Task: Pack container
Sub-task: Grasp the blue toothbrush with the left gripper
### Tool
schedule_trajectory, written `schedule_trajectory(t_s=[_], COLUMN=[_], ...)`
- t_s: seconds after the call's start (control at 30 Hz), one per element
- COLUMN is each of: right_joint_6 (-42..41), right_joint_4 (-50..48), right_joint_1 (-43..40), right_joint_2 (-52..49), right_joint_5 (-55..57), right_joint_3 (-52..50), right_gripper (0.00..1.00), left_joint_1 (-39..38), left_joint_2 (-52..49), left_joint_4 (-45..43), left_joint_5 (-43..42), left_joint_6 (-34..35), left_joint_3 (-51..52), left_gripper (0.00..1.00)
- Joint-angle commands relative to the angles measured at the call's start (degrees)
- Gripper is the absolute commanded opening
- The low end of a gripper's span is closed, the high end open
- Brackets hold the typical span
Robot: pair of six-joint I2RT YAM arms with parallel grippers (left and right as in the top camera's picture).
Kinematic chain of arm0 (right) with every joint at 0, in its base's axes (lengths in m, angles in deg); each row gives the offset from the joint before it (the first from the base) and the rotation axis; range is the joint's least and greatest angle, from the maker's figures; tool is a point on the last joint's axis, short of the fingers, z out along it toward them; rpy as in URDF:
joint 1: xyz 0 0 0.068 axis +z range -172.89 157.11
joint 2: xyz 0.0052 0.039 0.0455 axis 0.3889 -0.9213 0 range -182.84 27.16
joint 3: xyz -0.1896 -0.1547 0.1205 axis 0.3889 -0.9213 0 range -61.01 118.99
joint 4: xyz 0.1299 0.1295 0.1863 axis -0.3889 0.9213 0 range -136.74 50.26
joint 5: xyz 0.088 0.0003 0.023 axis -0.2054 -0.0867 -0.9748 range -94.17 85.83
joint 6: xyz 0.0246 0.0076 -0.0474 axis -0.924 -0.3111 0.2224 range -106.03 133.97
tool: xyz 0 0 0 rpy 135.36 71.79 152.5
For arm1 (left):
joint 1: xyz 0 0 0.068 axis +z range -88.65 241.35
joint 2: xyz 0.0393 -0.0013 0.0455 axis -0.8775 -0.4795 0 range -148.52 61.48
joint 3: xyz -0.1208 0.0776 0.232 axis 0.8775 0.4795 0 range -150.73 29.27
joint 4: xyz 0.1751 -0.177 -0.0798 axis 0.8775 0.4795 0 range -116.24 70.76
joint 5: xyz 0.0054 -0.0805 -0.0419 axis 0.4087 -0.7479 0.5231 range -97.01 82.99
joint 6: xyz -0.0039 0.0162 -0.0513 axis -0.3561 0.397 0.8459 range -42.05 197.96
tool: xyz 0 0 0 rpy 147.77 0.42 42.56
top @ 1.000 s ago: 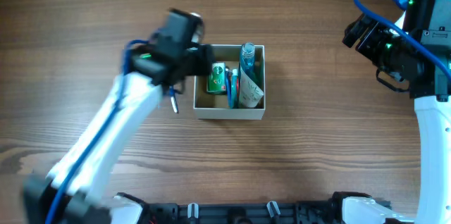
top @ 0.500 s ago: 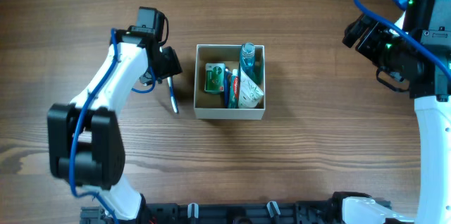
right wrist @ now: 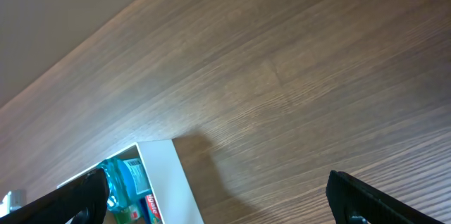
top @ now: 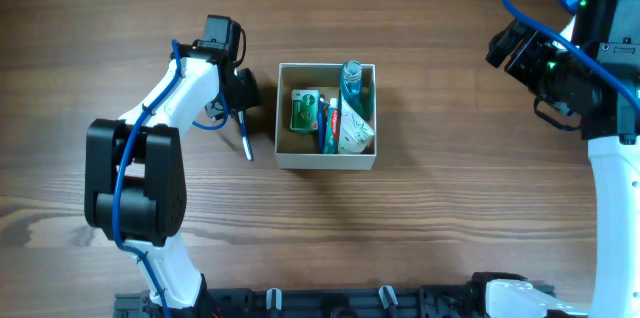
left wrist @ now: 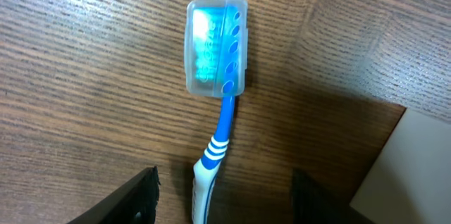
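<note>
My left gripper needs to move down next onto the handle's white part by the striped neck and close there, because the handle is already between my open fingers.
The container (top: 326,161) is a square white-walled box with a tan inside at the table's middle. It holds a green-and-white packet (top: 305,111), a blue bottle (top: 351,86), a white tube (top: 356,134) and a blue brush. A blue-and-white toothbrush (top: 243,140) with a clear blue head cap (left wrist: 215,48) lies on the table just left of the box. My left gripper (top: 238,108) is open, low over it, and the handle (left wrist: 206,185) runs between the fingers (left wrist: 222,206). My right gripper (top: 510,48) is open and empty, high at the far right.
The box's corner (left wrist: 412,168) shows at the right edge of the left wrist view, close to the right finger. In the right wrist view the box wall (right wrist: 165,182) and the bottle (right wrist: 127,178) show at the lower left, over bare wooden table (right wrist: 296,76).
My left gripper has drawn back from the box's left wall to the left and now hangs over the toothbrush on the table. The right arm has not moved.
</note>
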Motion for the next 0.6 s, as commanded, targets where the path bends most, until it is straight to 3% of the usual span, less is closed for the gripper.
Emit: schedule_trajectory(t_s=[0.0,0.57], right_joint_6=[-0.8,-0.8], right_joint_4=[-0.1,-0.1], right_joint_1=[0.0,0.0], right_joint_2=[0.1,0.1], right_joint_5=[-0.5,-0.5], right_joint_3=[0.9,0.9], right_gripper=[1.0,1.0], left_joint_1=[0.3,0.3], left_joint_2=[-0.8,-4.8], left_joint_4=[-0.2,-0.2], left_joint_5=[0.5,0.3], left_joint_6=[-1.6,-4.1], left_joint_3=[0.2,0.3], left_gripper=[0.58,0.55])
